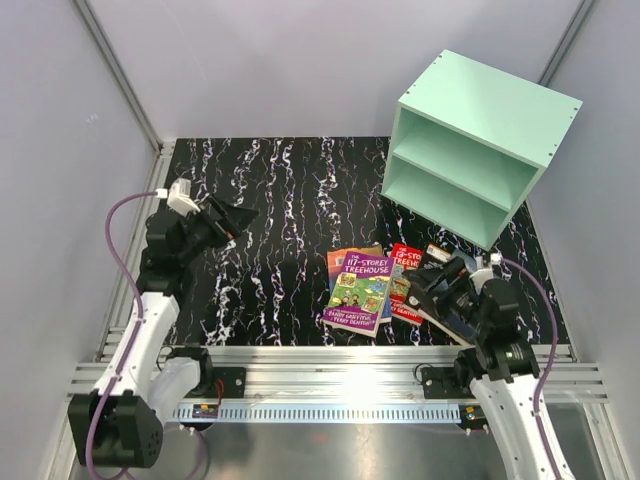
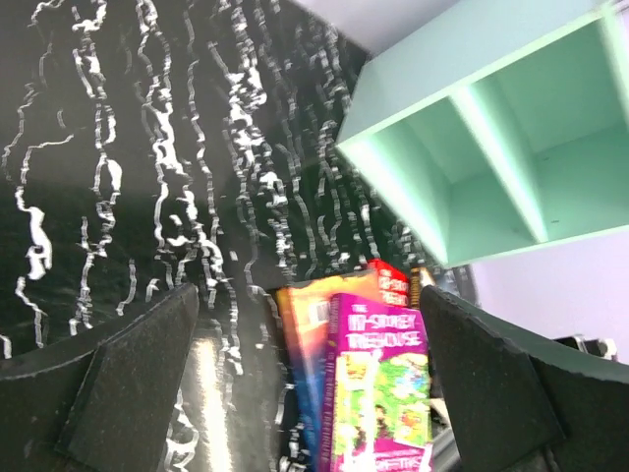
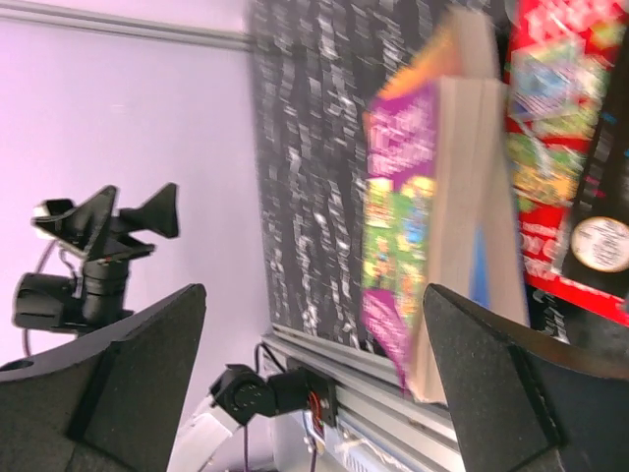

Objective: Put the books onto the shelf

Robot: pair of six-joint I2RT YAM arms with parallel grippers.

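Observation:
The purple-green book lies topmost. My right gripper moves down and to the left in the top view onto the purple-green book's edge by the red book (image 1: 390,279) (image 3: 460,192) next.
Several books lie flat in a cluster at the front of the table. The purple-green "117-Storey Treehouse" (image 1: 358,283) (image 2: 378,393) (image 3: 398,206) rests on a thicker blue-orange book (image 1: 340,258) (image 2: 310,324) (image 3: 472,197). A red "13-Storey Treehouse" (image 1: 405,268) (image 2: 390,280) (image 3: 555,147) lies to their right, and a black book (image 1: 437,253) (image 3: 604,197) is partly covered beside it. The mint-green shelf (image 1: 470,150) (image 2: 472,167) stands at the back right with both compartments bare. My right gripper (image 1: 425,283) (image 3: 314,383) hovers open over the right side of the books. My left gripper (image 1: 235,217) (image 2: 314,393) is open, well to their left.
The table top (image 1: 270,200) is black with white marbling. An aluminium rail (image 1: 330,360) runs along the front edge, close to the books. Pale walls close in both sides and the back. In the right wrist view the left arm (image 3: 88,256) shows in the distance.

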